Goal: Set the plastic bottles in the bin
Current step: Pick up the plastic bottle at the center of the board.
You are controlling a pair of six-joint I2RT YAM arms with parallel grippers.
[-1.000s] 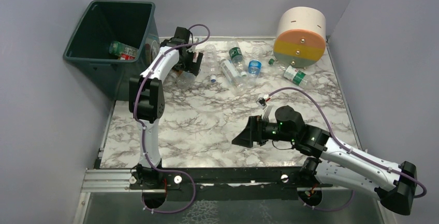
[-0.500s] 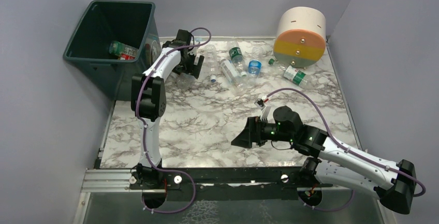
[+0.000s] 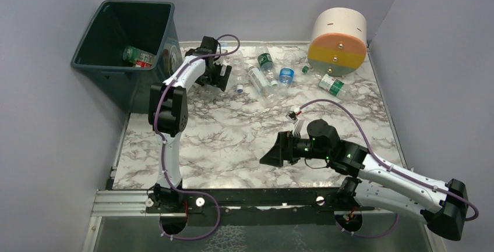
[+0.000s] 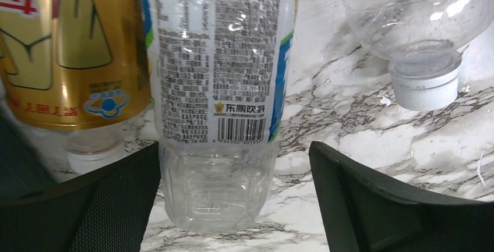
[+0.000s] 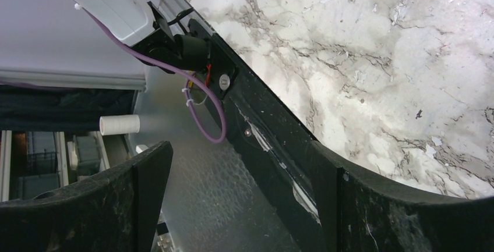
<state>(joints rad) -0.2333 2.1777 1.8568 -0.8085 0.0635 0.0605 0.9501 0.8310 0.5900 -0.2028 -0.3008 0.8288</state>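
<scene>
The robot's left gripper will next move down a little and close around the clear base of the white-labelled bottle (image 3: 210, 92) (image 4: 218, 179), because that end of the bottle is below, between the gripper's open fingers.
The dark green bin (image 3: 93, 64) stands at the back left, with two plastic bottles (image 3: 138, 57) inside. More plastic bottles lie on the marble table: clear ones (image 3: 256, 80), a green-labelled one (image 3: 266, 61), a blue-labelled one (image 3: 286, 75) and one by the cylinder (image 3: 333, 84). My left gripper (image 3: 218, 77) is low among the leftmost ones. Its open jaws (image 4: 233, 205) straddle the base of a clear bottle with a white printed label (image 4: 218, 89); the left finger (image 4: 87, 205) is at its side, the right finger (image 4: 396, 205) apart. A gold-labelled bottle (image 4: 70, 54) lies beside it. My right gripper (image 3: 274, 153) hovers open and holds nothing (image 5: 239, 205).
A big cream, orange and yellow cylinder (image 3: 339, 41) stands at the back right. Another clear bottle with a white cap (image 4: 419, 25) lies right of the left gripper. The right wrist view looks down at the table's near edge and black rail (image 5: 274, 141). Grey walls close in both sides.
My left gripper has slid a little to the right and front, closer in on the bottles. The right arm has barely shifted.
</scene>
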